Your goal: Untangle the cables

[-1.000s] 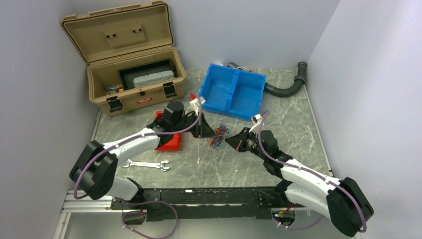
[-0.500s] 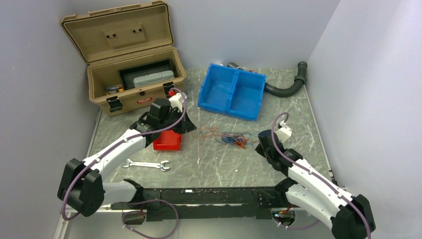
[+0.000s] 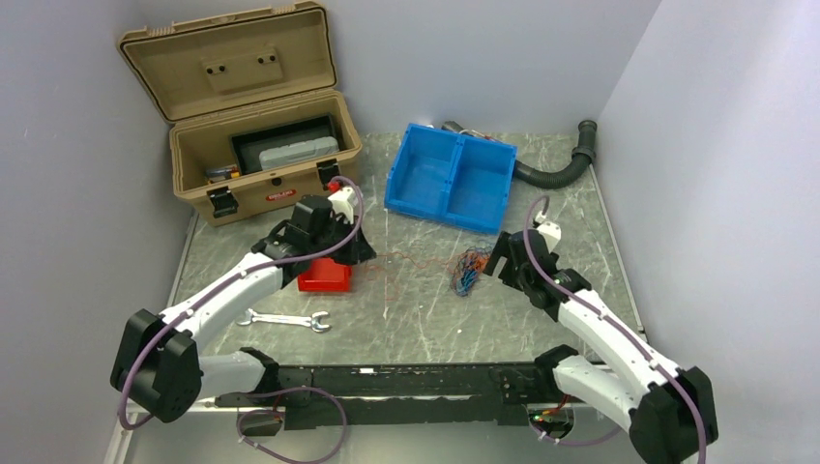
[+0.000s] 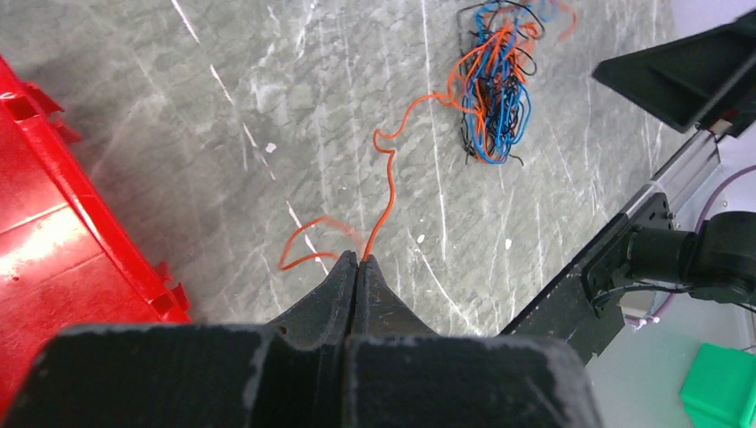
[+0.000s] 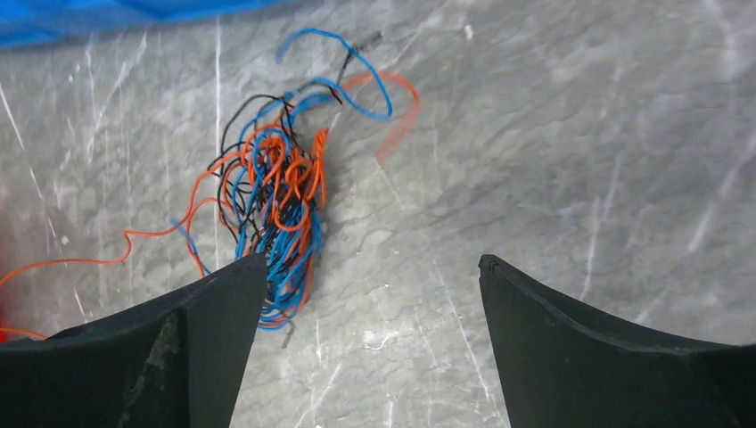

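The right gripper needs to move down and to the left in the top view next, toward the clump's blue wires, because its opening is filled by bare table.
The cables point(image 3: 470, 270) lie in a tangled clump of thin orange, blue and black wires point(image 5: 276, 205) on the marble table, right of centre. One orange wire point(image 4: 390, 183) runs out of the clump point(image 4: 493, 89) leftward into my left gripper point(image 4: 358, 259), which is shut on it beside the red bin; this gripper point(image 3: 367, 253) is raised well above the table. My right gripper point(image 5: 373, 260) is open just right of the clump, with bare table between its fingers. Its left finger point(image 5: 214, 303) overlaps the clump's edge. Seen from above, the right gripper point(image 3: 490, 265) is next to the wires.
A small red bin point(image 3: 324, 275) is under the left arm, and a wrench point(image 3: 283, 320) lies nearer the front. At the back stand an open tan toolbox point(image 3: 261, 155) and a blue two-part bin point(image 3: 452, 179). A black ribbed hose point(image 3: 556, 169) curves in the far right corner.
My right gripper has opened and let go of the wires, which have drawn back into a compact clump. The right arm shifted a little toward them. The left gripper stayed shut on the orange wire.
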{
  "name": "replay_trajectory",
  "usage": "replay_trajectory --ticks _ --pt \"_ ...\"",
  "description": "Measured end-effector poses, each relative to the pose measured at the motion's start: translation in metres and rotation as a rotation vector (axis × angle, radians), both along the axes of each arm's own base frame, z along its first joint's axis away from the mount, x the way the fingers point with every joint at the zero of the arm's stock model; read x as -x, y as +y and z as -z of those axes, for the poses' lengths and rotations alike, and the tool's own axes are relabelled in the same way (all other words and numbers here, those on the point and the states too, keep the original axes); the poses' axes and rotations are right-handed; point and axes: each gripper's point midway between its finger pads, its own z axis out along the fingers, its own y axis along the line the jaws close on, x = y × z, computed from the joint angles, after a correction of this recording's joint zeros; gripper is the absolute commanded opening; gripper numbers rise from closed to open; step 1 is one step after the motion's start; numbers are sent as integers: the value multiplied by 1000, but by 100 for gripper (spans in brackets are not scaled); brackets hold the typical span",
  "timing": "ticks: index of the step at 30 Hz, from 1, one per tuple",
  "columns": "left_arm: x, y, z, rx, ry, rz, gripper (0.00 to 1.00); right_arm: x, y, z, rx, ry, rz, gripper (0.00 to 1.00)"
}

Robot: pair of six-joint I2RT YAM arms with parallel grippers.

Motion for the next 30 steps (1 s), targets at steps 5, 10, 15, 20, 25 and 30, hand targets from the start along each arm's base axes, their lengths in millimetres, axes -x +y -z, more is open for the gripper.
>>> replay_trajectory --ticks 5,10,15,20,25,30 --pt "8 -10 0 5 -3 52 0 -1 16 21 -11 97 -75 84" --pt "13 -19 -3 -2 -14 94 0 -5 36 39 -77 154 -113 73" --pt "11 -22 -12 -1 -34 103 0 -9 54 57 -114 194 -157 60" --pt "11 -19 -19 -10 -46 91 0 -11 63 74 -100 249 -185 7" --pt "5 -8 -35 -18 -70 36 0 -19 58 72 -62 251 -147 0" --pt "-23 51 -68 35 -127 -183 0 -13 18 56 12 225 5 0"
